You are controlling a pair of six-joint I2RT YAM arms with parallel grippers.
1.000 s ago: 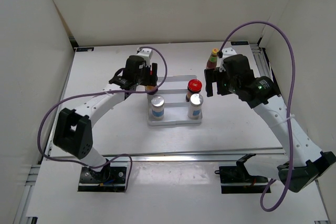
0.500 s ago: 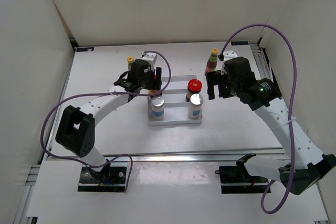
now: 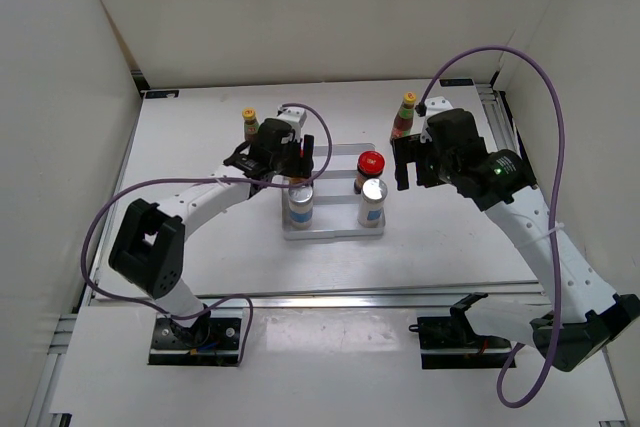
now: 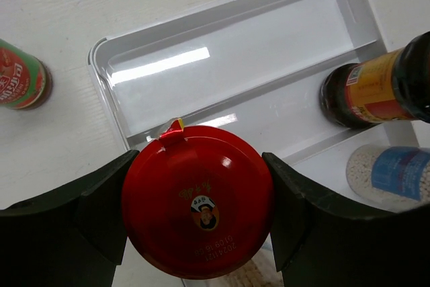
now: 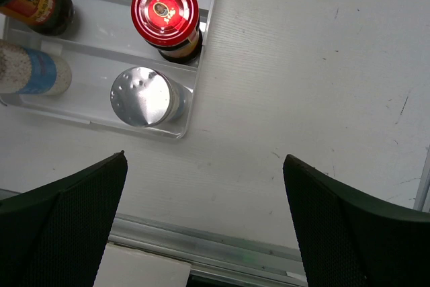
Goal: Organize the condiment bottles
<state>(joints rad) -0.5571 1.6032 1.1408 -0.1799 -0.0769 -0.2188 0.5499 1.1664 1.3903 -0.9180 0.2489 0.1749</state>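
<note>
The free end of the tray's middle row, in line with the second red-lidded jar (image 3: 371, 162), is below my left gripper, so next my left gripper will lower the squat dark jar onto that end and release it.
My left gripper (image 3: 288, 165) is shut on a squat dark jar by its red lid (image 4: 198, 199) and holds it over the left end of the white ridged tray (image 3: 335, 205). The second red-lidded jar (image 3: 371, 162) stands in the tray's middle row at the right. Two silver-capped shakers (image 3: 300, 199) (image 3: 373, 190) stand in the front row. One slim yellow-capped sauce bottle (image 3: 250, 120) stands on the table left of the tray, the other (image 3: 406, 112) at the back right. My right gripper (image 3: 405, 162) is open and empty, right of the tray.
The tray's back row (image 4: 235, 65) holds nothing. White walls close in the left, back and right. A metal rail (image 5: 235, 247) runs along the table's near edge, and another (image 3: 497, 107) along its right edge.
My left gripper has moved right with the red-lidded jar to over the tray, uncovering the left sauce bottle. The right arm shifted very slightly to the front, then held still.
</note>
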